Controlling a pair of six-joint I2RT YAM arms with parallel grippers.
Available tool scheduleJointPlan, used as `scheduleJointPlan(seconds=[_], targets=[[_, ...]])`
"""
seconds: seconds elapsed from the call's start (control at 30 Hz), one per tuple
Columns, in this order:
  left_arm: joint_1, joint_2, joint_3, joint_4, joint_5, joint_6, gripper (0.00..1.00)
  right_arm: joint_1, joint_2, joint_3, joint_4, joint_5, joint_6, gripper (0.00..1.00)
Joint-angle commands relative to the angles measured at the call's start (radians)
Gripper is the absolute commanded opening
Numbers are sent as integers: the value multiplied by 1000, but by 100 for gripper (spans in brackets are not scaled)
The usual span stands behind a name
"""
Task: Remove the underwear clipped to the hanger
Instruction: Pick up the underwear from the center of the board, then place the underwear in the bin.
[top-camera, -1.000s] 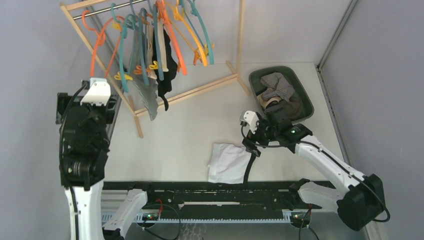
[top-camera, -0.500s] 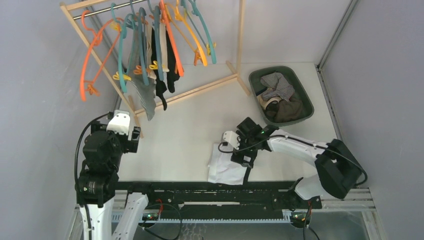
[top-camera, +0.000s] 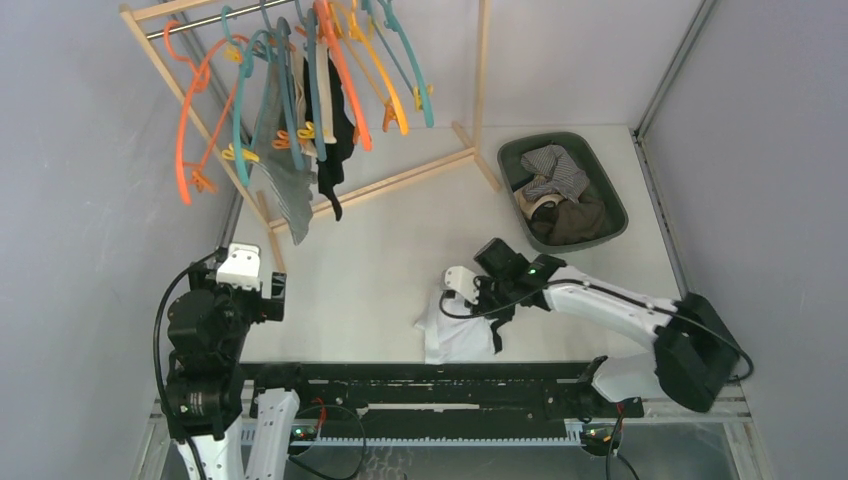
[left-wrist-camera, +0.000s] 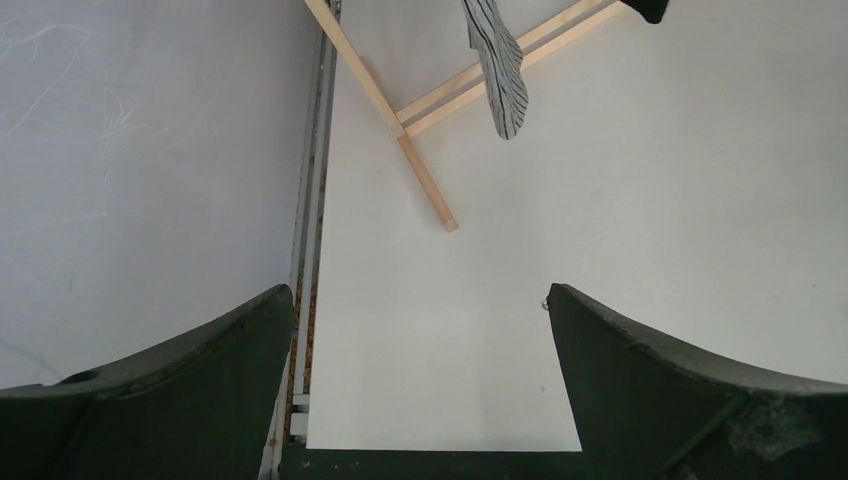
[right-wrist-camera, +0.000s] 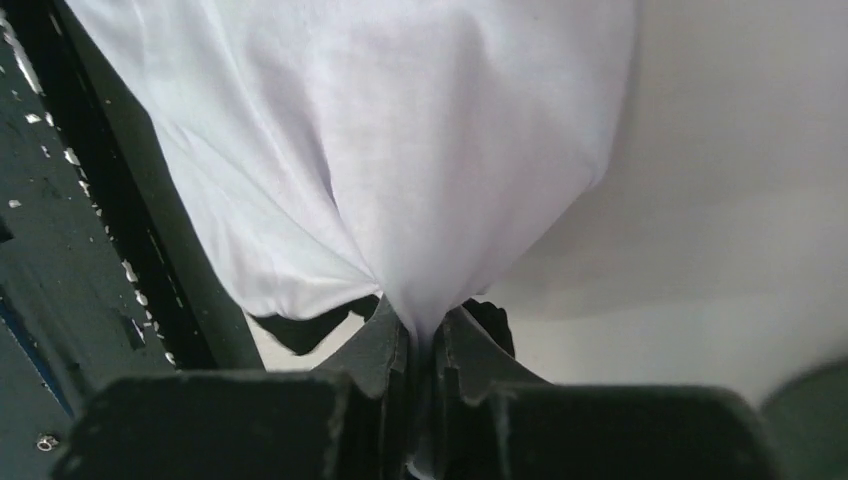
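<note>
My right gripper is to lift the white underwear outward and to the right in the top view. Then it needs to let the underwear go low in the green basket (top-camera: 572, 202), where clothes already lie.
On the table near the front rail lies the white underwear with black trim (top-camera: 452, 336) (right-wrist-camera: 400, 150), bunched up. My right gripper (top-camera: 482, 300) (right-wrist-camera: 422, 325) is shut on its upper edge, and white cloth is pinched between the jaws; a bit of black trim (right-wrist-camera: 300, 331) shows beside them. Grey underwear (top-camera: 286, 192) (left-wrist-camera: 499, 72) and black underwear (top-camera: 336, 150) hang clipped to hangers on the wooden rack (top-camera: 390, 184). My left gripper (top-camera: 246, 288) (left-wrist-camera: 420, 292) is open and holds nothing, raised well above the table's left edge, near the rack's front foot (left-wrist-camera: 425, 181).
A dark green basket (top-camera: 613, 203) at the back right holds a checked cloth (top-camera: 556, 170) and dark clothes. Orange, teal and yellow hangers (top-camera: 345, 60) crowd the rail. Walls stand close on the left and right. A black rail (top-camera: 430, 377) runs along the near edge.
My right gripper came down from beside the basket onto the white underwear, closed on it and gathered it. The left arm sank from the rack to the table's left edge. The hangers swing.
</note>
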Motion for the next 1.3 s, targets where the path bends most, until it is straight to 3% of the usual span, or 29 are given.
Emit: scheduleJointPlan(seconds=[0.0, 0.3, 0.57, 0.97, 1.27], targets=[[9, -21, -24, 63, 49, -10, 100, -98, -201, 37, -9, -65, 20, 0], [12, -40, -50, 83, 58, 5, 100, -631, -506, 196, -18, -290, 33, 0], [12, -38, -45, 85, 62, 5, 100, -1018, -347, 406, 34, -348, 138, 0], [12, -49, -47, 78, 90, 12, 100, -1051, 6, 483, 159, -118, 240, 0], [12, -63, -44, 77, 100, 16, 100, -949, 283, 482, 142, 8, 209, 14]])
